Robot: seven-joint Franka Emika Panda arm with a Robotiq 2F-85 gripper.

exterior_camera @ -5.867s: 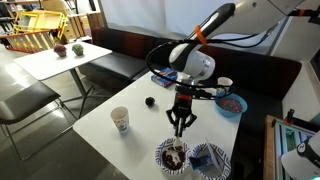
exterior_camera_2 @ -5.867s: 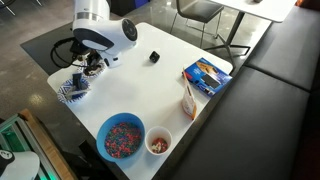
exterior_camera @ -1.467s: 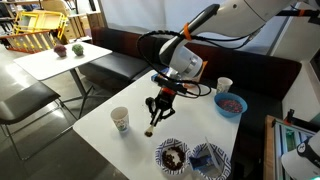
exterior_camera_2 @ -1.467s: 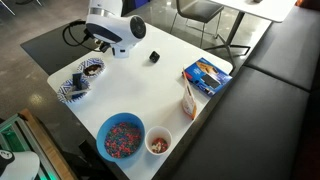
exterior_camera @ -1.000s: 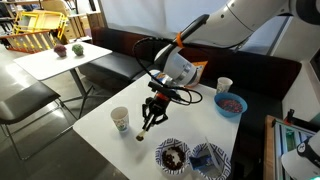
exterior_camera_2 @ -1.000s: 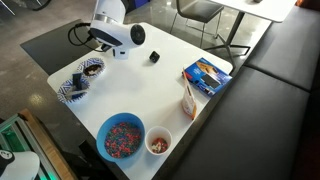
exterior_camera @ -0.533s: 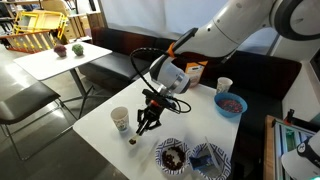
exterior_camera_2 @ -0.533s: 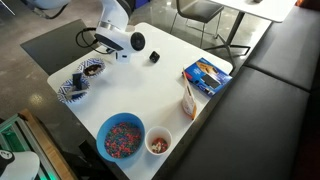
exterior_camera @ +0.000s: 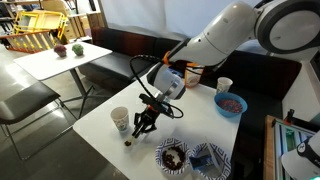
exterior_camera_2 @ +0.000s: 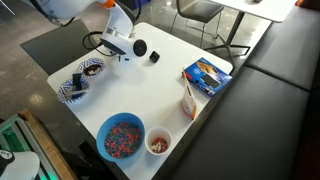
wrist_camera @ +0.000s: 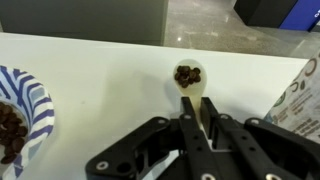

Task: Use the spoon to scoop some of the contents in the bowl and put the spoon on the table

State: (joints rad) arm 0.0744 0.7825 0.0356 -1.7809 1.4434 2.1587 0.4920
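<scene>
The gripper moves down a little toward the clear tabletop beside the paper cup next and releases the handle, since the spoon (exterior_camera: 130, 139) hangs low there.
My gripper (wrist_camera: 200, 106) is shut on the handle of the thin spoon (wrist_camera: 190, 84), whose tip carries a small heap of dark brown contents (wrist_camera: 187, 73). The spoon hangs low over the white table (wrist_camera: 100, 70). The patterned bowl (wrist_camera: 22, 100) with more dark bits lies to the left in the wrist view. In an exterior view the gripper (exterior_camera: 143, 123) slants down between the paper cup (exterior_camera: 120, 120) and the bowl (exterior_camera: 172, 155), with the spoon (exterior_camera: 130, 139) at the table top. In an exterior view the arm hides the gripper beside the bowl (exterior_camera_2: 89, 68).
A patterned plate (exterior_camera: 208, 160) lies next to the bowl. A blue bowl (exterior_camera: 231, 104) and a small cup (exterior_camera: 224, 86) stand at the far side. A black object (exterior_camera_2: 154, 57) and a blue packet (exterior_camera_2: 205, 75) rest on the table (exterior_camera_2: 170, 95).
The gripper has carried the loaded spoon away from the bowl toward the paper cup and lower to the table. The jaws stayed shut on the handle.
</scene>
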